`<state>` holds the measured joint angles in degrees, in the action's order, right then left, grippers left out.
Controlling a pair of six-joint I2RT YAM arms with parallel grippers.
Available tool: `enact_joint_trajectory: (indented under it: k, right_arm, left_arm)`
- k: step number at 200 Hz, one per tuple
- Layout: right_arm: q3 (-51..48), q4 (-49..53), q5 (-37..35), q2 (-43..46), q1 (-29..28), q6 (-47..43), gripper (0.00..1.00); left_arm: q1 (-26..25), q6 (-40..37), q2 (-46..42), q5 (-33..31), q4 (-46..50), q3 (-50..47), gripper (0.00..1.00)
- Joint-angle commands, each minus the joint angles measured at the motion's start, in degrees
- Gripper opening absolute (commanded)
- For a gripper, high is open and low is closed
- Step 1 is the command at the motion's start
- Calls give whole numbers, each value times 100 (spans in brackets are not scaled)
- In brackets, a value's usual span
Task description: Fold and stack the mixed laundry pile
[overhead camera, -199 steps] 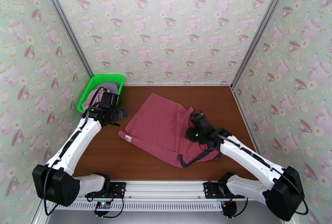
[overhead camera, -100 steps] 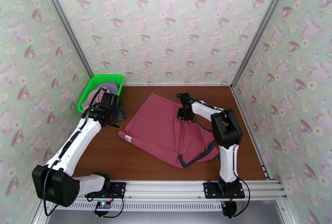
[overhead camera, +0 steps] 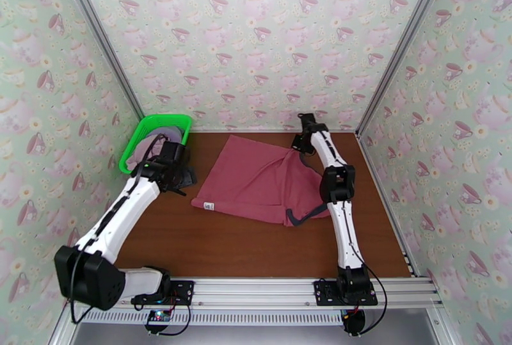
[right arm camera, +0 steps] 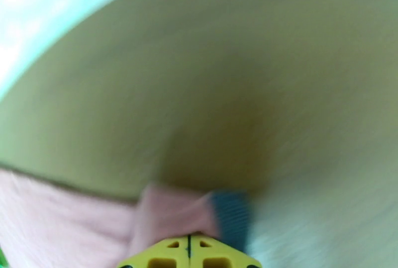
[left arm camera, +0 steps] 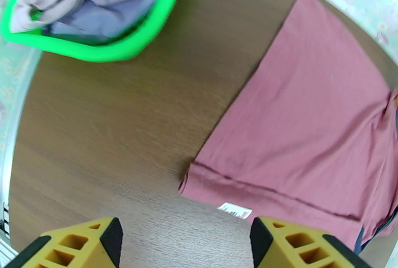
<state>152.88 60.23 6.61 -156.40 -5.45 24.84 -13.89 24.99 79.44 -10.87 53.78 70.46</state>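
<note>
My right gripper draws the pinched edge away from the basket next, over the bare wood beside the dark trim (right arm camera: 230,217), and releases it, because creases cross the cloth.
A dusty-red tank top (overhead camera: 256,180) with dark trim lies spread across the middle of the brown table. My right gripper (overhead camera: 299,144) reaches to the far back and is shut on the top's upper right edge. In the blurred right wrist view the yellow fingers (right arm camera: 171,258) meet on a fold of red cloth beside dark trim (right arm camera: 230,217). My left gripper (overhead camera: 182,176) hovers left of the tank top with its jaws open and nothing between them (left arm camera: 184,249). The tank top's hem corner (left arm camera: 199,179) lies just ahead of it. Pale lilac and lavender shirts (overhead camera: 163,136) sit in the basket.
A green plastic mesh basket (overhead camera: 168,118) stands at the back left corner, its rim (left arm camera: 99,52) close to my left gripper. Patterned walls close in the table on three sides. Bare wood (overhead camera: 224,237) stretches along the front, near the arm bases.
My right arm swung from the front right to the far back with the tank top's edge pinched, dragging the garment backward and stretching it flatter. The left gripper barely moved.
</note>
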Motion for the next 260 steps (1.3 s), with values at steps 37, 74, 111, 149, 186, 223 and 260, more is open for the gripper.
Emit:
enact_joint_trajectory:
  k: [37,74,111,149,186,223,260]
  right_arm:
    - [-2525,-1458,1212,1845,10,-646,0]
    - [-5146,-2278,728,3860,-413,-917,19]
    - [-6920,-2424,435,5110,-1167,-642,30]
    - [-8025,-2706,358,5527,-2274,-92,33]
    - [-8390,-3062,203,5493,-3182,505,36]
    - [-8143,-3418,-107,4967,-3357,1077,37]
    - [-7258,-3208,-685,4032,-3155,1280,38]
  left_arm:
    - [-449,-131,1679,238,-521,887,69]
    - [-400,-414,2898,172,-594,1763,71]
    - [-439,-625,4040,977,-583,2592,43]
    - [-441,-788,5155,1227,-330,3568,26]
    - [-318,-882,6463,1394,399,5351,25]
    - [-204,-741,7611,1554,1151,7395,25]
    - [-68,-430,7235,2144,512,6941,31]
